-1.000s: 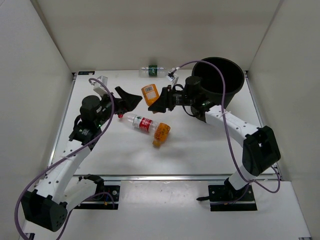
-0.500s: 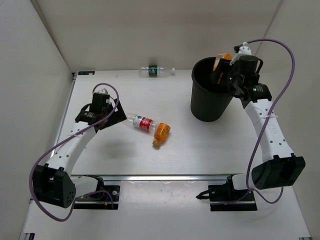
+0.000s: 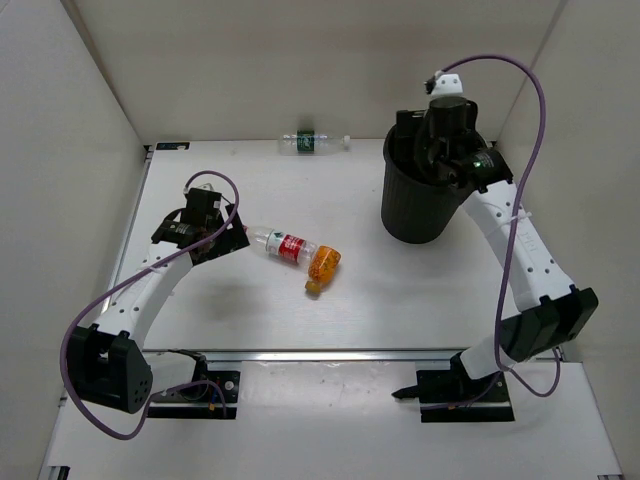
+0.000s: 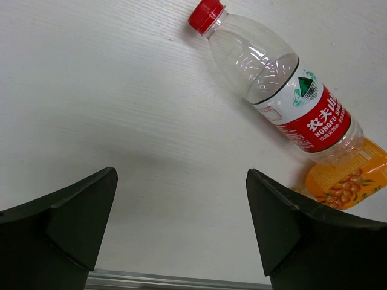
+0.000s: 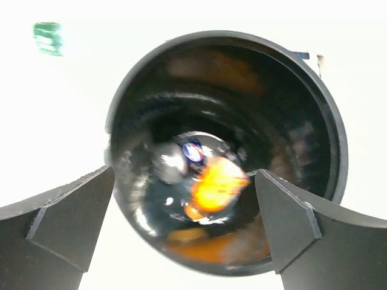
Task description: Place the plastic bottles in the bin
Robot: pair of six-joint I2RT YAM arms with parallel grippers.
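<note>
Next, my right gripper swings back from the bin (image 3: 412,215) toward the clear bottle's base, down around the stubby orange bottle (image 3: 321,268), since its open fingers are empty.
My right gripper (image 3: 432,158) (image 5: 184,172) hangs open over the mouth of the black bin (image 3: 412,215) (image 5: 329,109). An orange bottle (image 5: 219,184) lies blurred inside the bin, free of the fingers, beside other items. On the table lie a clear bottle with a red cap and red label (image 3: 284,245) (image 4: 275,81) and a stubby orange bottle (image 3: 321,268) (image 4: 347,180) touching its base. My left gripper (image 3: 228,240) (image 4: 180,175) is open and empty, just left of the red cap. A green-label bottle (image 3: 312,143) (image 5: 47,37) lies by the back wall.
White walls enclose the table on the left, back and right. The bin stands in the back right corner. A metal rail (image 3: 350,353) runs along the near edge, and cables loop off both arms.
My right gripper carried an orange bottle from mid-table up over the bin, opened, and the bottle dropped inside. My left arm drew back left and lowered beside the red-cap bottle.
</note>
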